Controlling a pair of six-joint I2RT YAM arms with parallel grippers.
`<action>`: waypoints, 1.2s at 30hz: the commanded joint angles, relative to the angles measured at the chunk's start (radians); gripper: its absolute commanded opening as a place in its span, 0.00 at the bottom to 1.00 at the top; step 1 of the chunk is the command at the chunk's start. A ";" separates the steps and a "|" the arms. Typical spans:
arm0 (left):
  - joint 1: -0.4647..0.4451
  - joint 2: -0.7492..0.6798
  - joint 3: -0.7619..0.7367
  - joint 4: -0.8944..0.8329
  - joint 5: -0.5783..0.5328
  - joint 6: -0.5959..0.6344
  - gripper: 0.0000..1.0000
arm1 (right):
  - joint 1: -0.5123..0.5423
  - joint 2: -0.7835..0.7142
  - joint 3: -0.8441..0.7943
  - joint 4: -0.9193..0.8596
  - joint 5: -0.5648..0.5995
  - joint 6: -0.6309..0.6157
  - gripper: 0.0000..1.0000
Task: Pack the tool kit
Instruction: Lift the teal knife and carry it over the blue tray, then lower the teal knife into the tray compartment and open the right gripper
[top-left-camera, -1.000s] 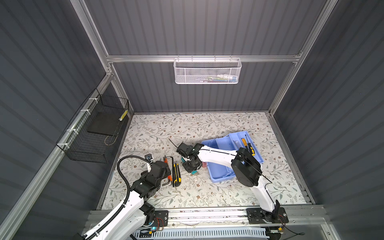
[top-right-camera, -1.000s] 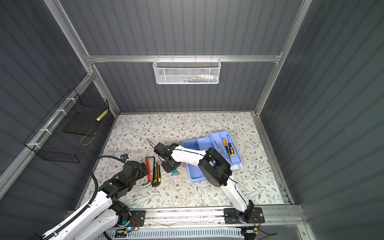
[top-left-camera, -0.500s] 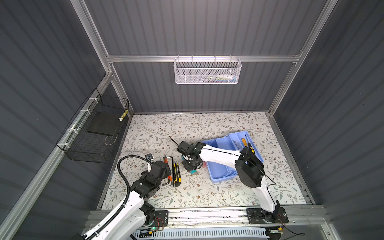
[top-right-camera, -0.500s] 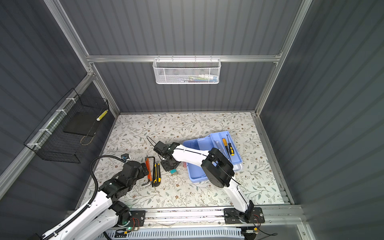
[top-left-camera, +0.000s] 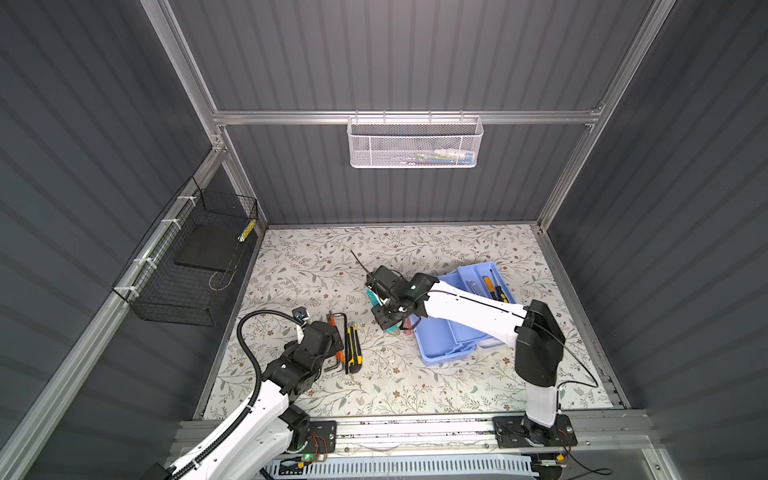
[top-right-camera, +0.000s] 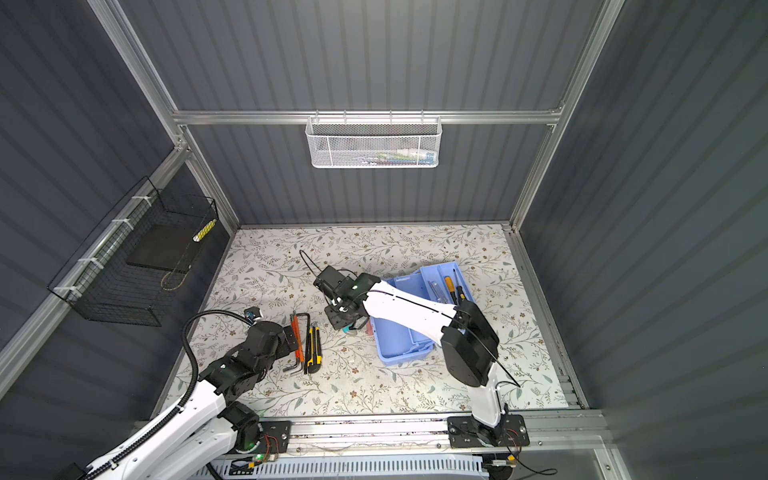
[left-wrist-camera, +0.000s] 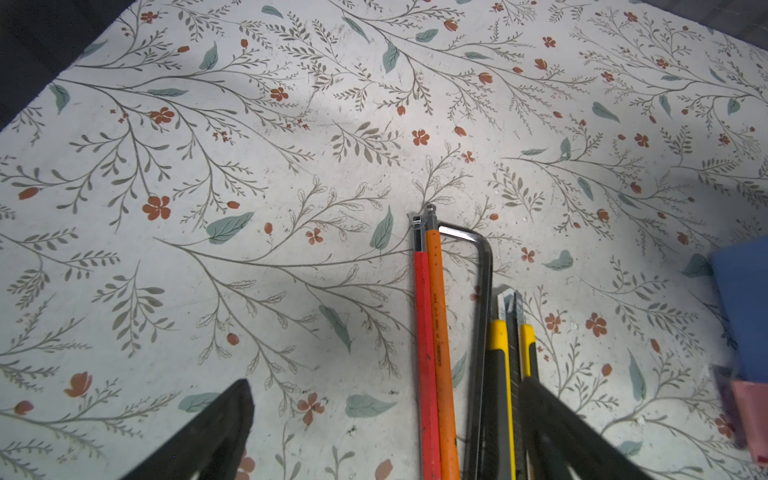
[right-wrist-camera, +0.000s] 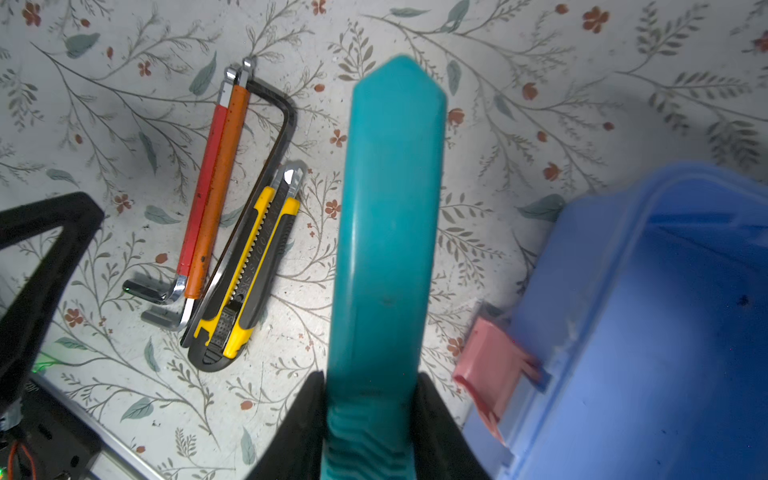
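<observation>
Next, my right gripper carries the teal-handled tool over the box's near side and lowers it into the section beside the screwdriver tray, past the pink latch.
The tool kit's light blue box (top-left-camera: 440, 347) stands open on the floral floor, with a pink latch (right-wrist-camera: 490, 365) on its left wall. Its divided tray (top-left-camera: 471, 272) rests across the right side and holds screwdrivers (top-left-camera: 490, 286). My right gripper (right-wrist-camera: 370, 386) is shut on a teal-handled tool (right-wrist-camera: 390, 208), held just left of the box in both top views (top-left-camera: 390, 322). My left gripper (left-wrist-camera: 386, 388) stands open low over the floor. Red and orange hex keys (left-wrist-camera: 432, 332), a black hex key (left-wrist-camera: 482, 291) and a yellow utility knife (left-wrist-camera: 505, 374) lie between its fingers.
A white mesh basket (top-left-camera: 415, 143) hangs on the back wall and a black wire basket (top-left-camera: 191, 257) on the left wall. Grey walls close in three sides. An aluminium rail (top-left-camera: 415, 428) carrying both arm bases runs along the front.
My right gripper has risen, with the teal tool still in it. The left arm has not moved.
</observation>
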 joint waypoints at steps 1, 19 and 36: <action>0.007 0.001 -0.007 0.005 0.004 0.019 1.00 | -0.043 -0.082 -0.050 -0.010 0.003 0.005 0.14; 0.008 0.037 0.003 0.006 0.003 0.016 0.99 | -0.341 -0.490 -0.470 0.033 -0.027 -0.006 0.15; 0.007 0.062 0.009 0.022 0.027 0.036 1.00 | -0.434 -0.364 -0.457 0.019 -0.028 -0.088 0.17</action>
